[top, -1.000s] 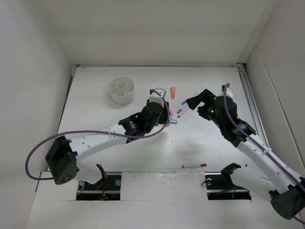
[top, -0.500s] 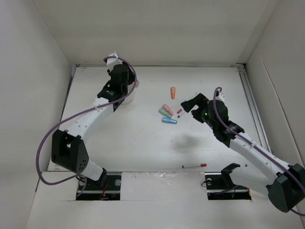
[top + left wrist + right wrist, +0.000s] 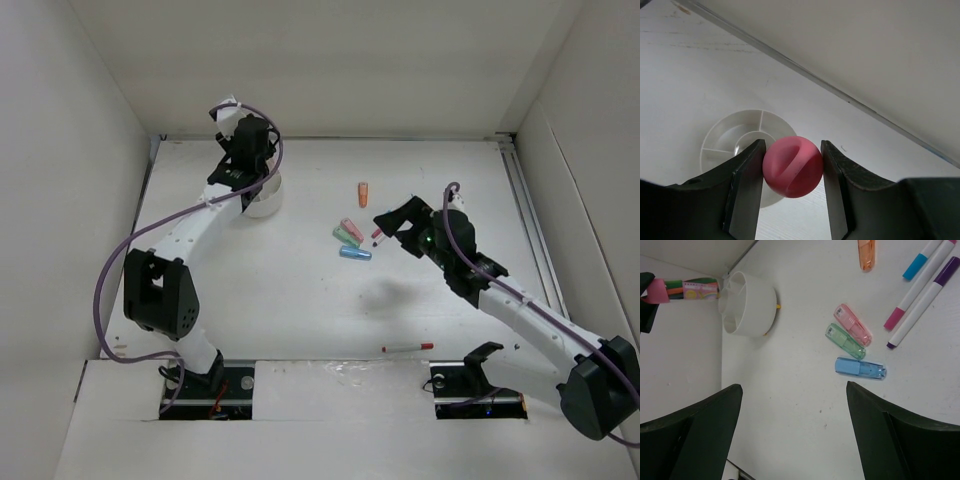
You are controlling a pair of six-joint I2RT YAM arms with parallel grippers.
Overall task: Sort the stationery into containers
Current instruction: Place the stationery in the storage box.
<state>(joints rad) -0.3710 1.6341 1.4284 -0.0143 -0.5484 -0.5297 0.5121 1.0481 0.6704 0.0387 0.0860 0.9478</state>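
Note:
The stick (image 3: 791,166) hangs nearer the cup's rim, so my left gripper will shift left in its wrist view, over the white cup's round middle section, next.
My left gripper (image 3: 792,167) is shut on a round pink-capped stick (image 3: 791,166), seen end-on between both pads. It hangs above the white divided cup (image 3: 727,131), which stands at the back left (image 3: 262,200). The right wrist view shows the same stick (image 3: 690,290) as a colourful tube beside the cup (image 3: 747,310). My right gripper (image 3: 792,390) is open and empty above the table, near a pink case (image 3: 853,325), a green case (image 3: 845,341) and a blue case (image 3: 860,368). An orange piece (image 3: 866,252) and three markers (image 3: 914,285) lie beyond them.
A thin pen with a red cap (image 3: 407,347) lies near the front edge, between the arm bases. White walls close the table at the back and both sides, and the cup stands close to the back-left corner.
My left arm has swung from the middle cluster to the back left, over the cup, its jaws unchanged. My right gripper has drifted a little left toward the small cases.

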